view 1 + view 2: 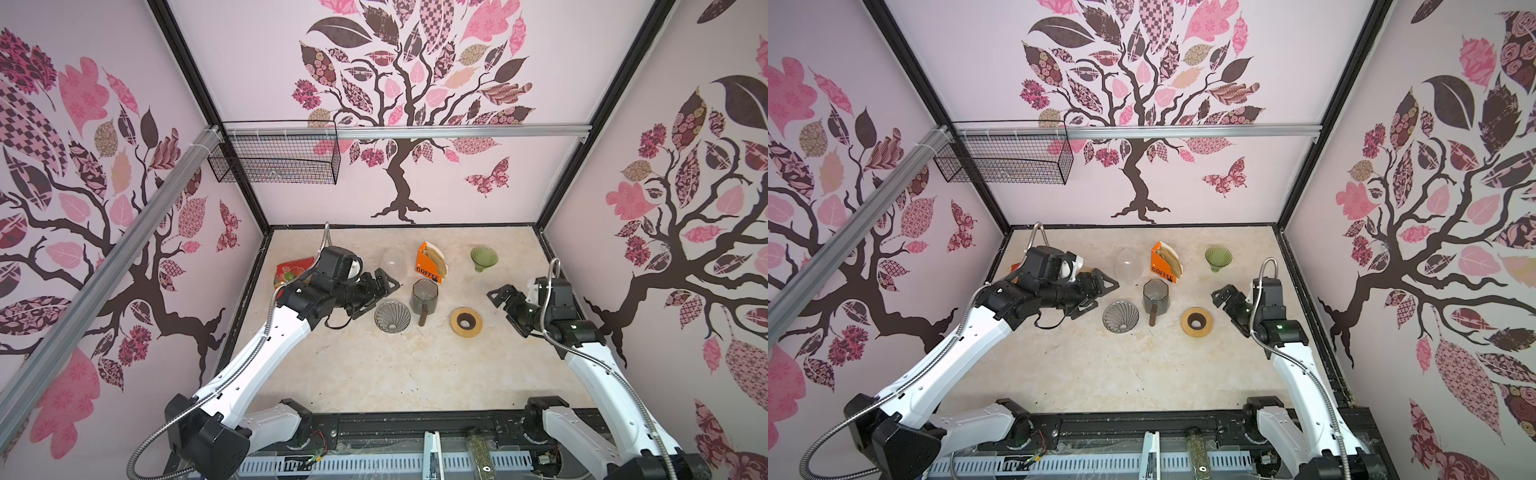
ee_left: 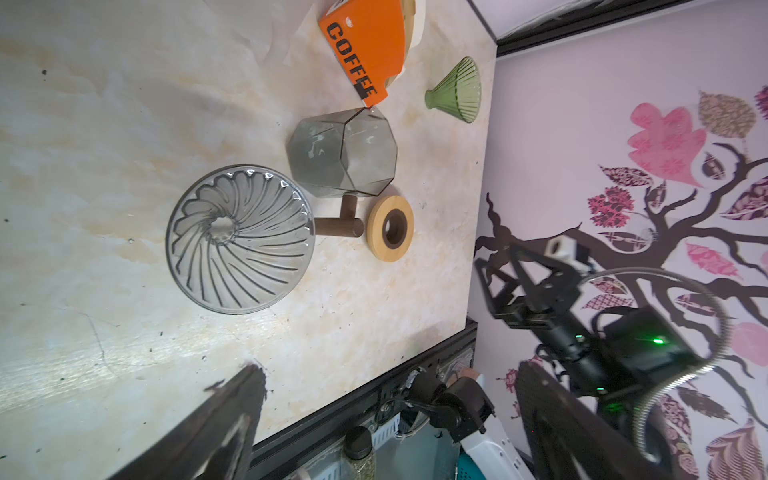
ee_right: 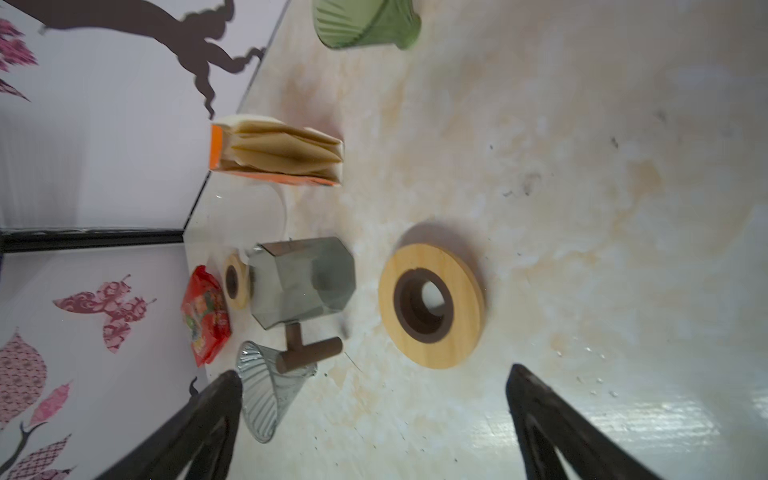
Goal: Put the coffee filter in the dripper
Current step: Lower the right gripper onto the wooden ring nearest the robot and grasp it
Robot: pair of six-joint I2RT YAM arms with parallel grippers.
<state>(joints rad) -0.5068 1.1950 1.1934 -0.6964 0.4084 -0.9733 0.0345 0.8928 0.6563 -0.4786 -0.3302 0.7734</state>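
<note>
The wooden ring lies flat on the table. My open right gripper lowers and tilts level beside it next and closes on its near rim [image 1: 476, 329] [image 3: 453, 347].
Brown paper coffee filters [image 1: 436, 254] [image 3: 282, 151] stand in an orange box [image 1: 428, 270] [image 1: 1163, 272] [image 2: 365, 45] marked COFFEE at the back middle. A grey ribbed glass dripper [image 1: 392, 316] [image 1: 1120, 316] [image 2: 239, 239] [image 3: 259, 386] lies on the table in front of it. A green ribbed dripper [image 1: 483, 257] [image 1: 1218, 257] [image 2: 457, 89] [image 3: 365, 20] stands further right. My left gripper [image 1: 376, 296] [image 1: 1096, 297] [image 2: 390, 370] hovers open just left of the grey dripper, empty. My right gripper [image 1: 500, 309] [image 1: 1225, 311] [image 3: 374, 376] is open and empty, right of a wooden ring.
A grey glass mug [image 1: 424, 297] [image 2: 340, 151] [image 3: 303, 282] with a wooden handle sits between the grey dripper and the wooden ring [image 1: 466, 321] [image 2: 390, 227] [image 3: 432, 305]. A clear glass dome [image 1: 394, 262] and a red packet [image 1: 293, 268] [image 3: 205, 316] lie at the back left.
</note>
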